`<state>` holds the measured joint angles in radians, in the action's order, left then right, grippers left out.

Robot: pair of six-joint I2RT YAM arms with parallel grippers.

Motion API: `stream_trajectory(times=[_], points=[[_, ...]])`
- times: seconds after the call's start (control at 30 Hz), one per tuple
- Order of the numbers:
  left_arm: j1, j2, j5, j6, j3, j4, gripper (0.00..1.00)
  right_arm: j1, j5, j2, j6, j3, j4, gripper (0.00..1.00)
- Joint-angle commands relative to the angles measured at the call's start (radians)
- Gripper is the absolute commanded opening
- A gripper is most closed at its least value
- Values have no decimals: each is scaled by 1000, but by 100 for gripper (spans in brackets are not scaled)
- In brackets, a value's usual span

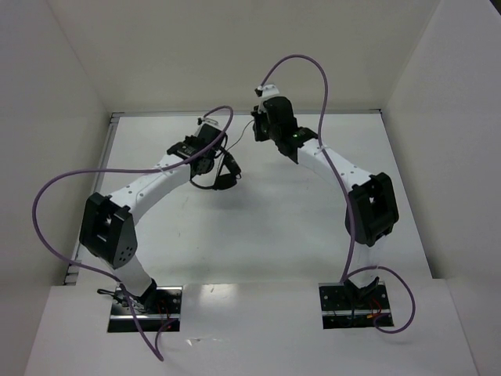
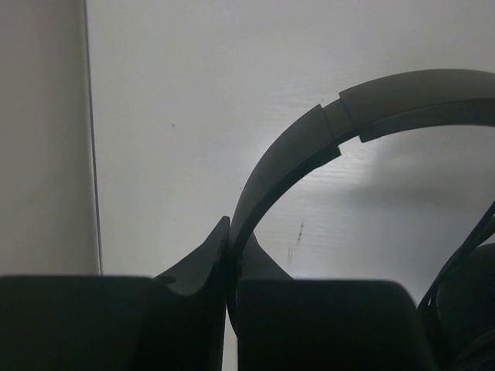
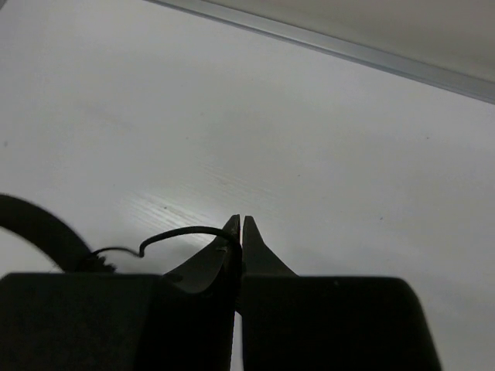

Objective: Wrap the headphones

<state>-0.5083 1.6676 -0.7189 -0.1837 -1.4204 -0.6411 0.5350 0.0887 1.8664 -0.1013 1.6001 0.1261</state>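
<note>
My left gripper will next go down with the headband (image 2: 309, 147) toward the bare tabletop below it and let go of the headphones there, because they are still hanging in midair.
The black headphones (image 1: 227, 174) hang over the middle of the white table, held by my left gripper (image 1: 210, 160). In the left wrist view my left gripper (image 2: 232, 232) is shut on the grey-black headband (image 2: 309, 147), which arcs up to the right; an earcup (image 2: 468, 309) shows at the lower right. The thin black cord (image 1: 244, 138) runs from the headphones to my right gripper (image 1: 262, 125). In the right wrist view my right gripper (image 3: 241, 228) is shut on the cord (image 3: 182, 232), which loops off to the left towards the headband (image 3: 39, 228).
White walls enclose the table on the left, back and right, with a metal strip (image 1: 235, 113) along the back edge. Purple robot cables (image 1: 309, 66) arch over both arms. The arm bases (image 1: 145, 301) sit at the near edge.
</note>
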Motion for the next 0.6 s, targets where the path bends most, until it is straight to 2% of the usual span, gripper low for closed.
stream_trajectory(times=[0.0,0.03,0.27,0.43,0.57], points=[[-1,27,-155,-16,69,182,1,69,-69,-76,-43,64,24,1],[-1,41,-155,-16,83,234,1,83,-69,-76,-55,73,24,1],[85,147,-107,-117,98,326,1,221,-168,-137,-184,48,50,1],[155,193,59,-195,19,339,1,298,-219,-148,-270,-14,41,1],[221,225,219,-264,-55,339,1,312,-231,-183,-342,-141,0,1]])
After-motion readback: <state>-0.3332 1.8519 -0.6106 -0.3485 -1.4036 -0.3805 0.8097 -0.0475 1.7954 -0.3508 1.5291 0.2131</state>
